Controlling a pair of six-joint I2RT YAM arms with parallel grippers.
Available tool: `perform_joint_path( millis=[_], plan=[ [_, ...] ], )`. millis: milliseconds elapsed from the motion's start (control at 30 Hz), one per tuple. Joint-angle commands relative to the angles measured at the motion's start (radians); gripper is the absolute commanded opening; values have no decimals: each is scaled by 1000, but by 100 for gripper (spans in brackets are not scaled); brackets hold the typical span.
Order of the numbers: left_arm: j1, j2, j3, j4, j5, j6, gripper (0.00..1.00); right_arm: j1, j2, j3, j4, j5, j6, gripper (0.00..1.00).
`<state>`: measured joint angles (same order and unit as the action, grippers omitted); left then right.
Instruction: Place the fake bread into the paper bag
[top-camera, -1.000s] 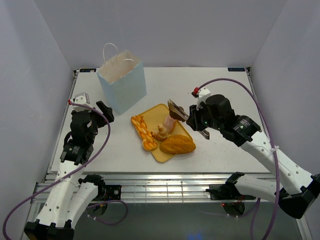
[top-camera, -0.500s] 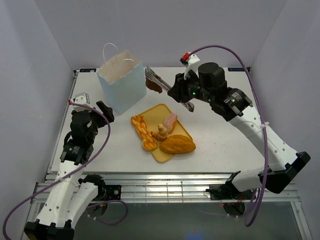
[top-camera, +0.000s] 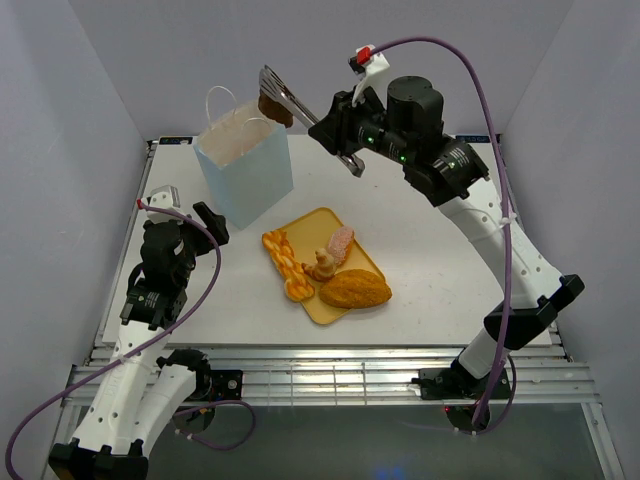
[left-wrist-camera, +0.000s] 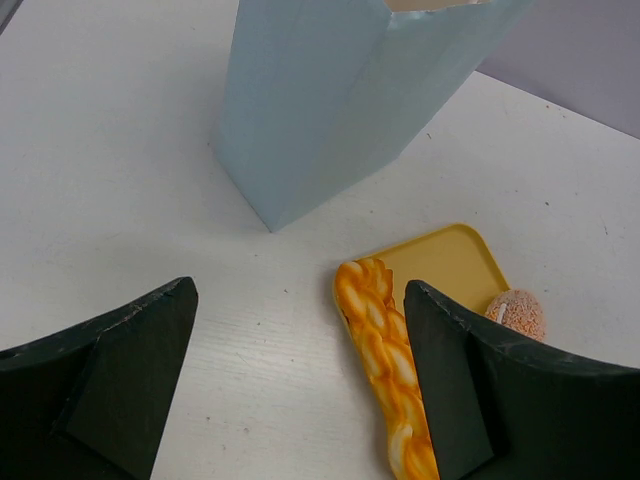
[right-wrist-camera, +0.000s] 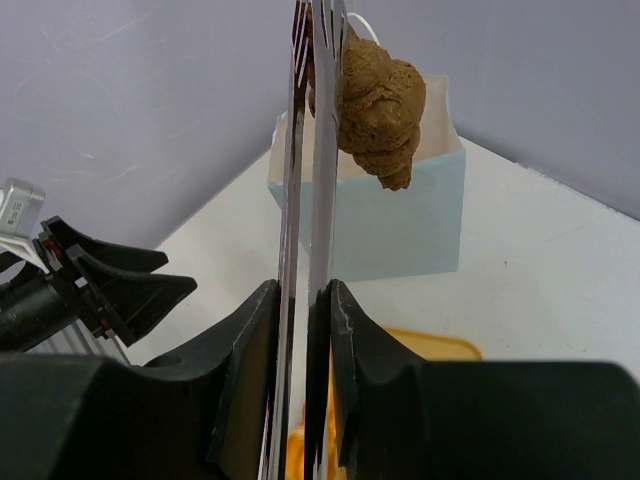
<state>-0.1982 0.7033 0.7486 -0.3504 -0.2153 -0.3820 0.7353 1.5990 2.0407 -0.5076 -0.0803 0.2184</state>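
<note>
My right gripper needs to shift to the left in the overhead view next, farther over the bag's open top, because the dark brown roll (top-camera: 275, 107) hangs by the bag's rim.
The pale blue paper bag (top-camera: 245, 175) (left-wrist-camera: 340, 100) (right-wrist-camera: 400, 230) stands upright at the table's back left. My right gripper (top-camera: 343, 130) (right-wrist-camera: 303, 300) is shut on long metal tongs (top-camera: 298, 100) (right-wrist-camera: 310, 150). The tong tips pinch a dark brown roll (top-camera: 275, 107) (right-wrist-camera: 375, 105) of fake bread, held high by the bag's right edge, not yet over its open top. More fake bread lies on the yellow tray (top-camera: 310, 225) (left-wrist-camera: 450, 260): an orange braid (top-camera: 283, 262) (left-wrist-camera: 385, 350), a tan piece (top-camera: 322, 266), a pinkish piece (top-camera: 340, 243) and a golden loaf (top-camera: 355, 290). My left gripper (top-camera: 210, 222) (left-wrist-camera: 300, 290) is open and holds nothing, low over the table left of the tray.
Grey walls close in the table on the left, back and right. The bag's white cord handles (top-camera: 222, 95) stick up beside the tong tips. The right arm reaches high across the table's back half.
The right arm has lifted the tongs with the dark roll from beside the tray, up and to the left, to near the bag's right edge. The left arm has not moved.
</note>
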Motion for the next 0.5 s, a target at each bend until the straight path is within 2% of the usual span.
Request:
perform_joint_path(
  millis=[0, 467],
  plan=[
    [5, -2, 5, 11, 22, 0, 95, 4, 42, 82, 89, 27, -10, 25],
    [3, 5, 3, 16, 39, -3, 95, 3, 183, 164, 256, -19, -27, 26]
  ],
)
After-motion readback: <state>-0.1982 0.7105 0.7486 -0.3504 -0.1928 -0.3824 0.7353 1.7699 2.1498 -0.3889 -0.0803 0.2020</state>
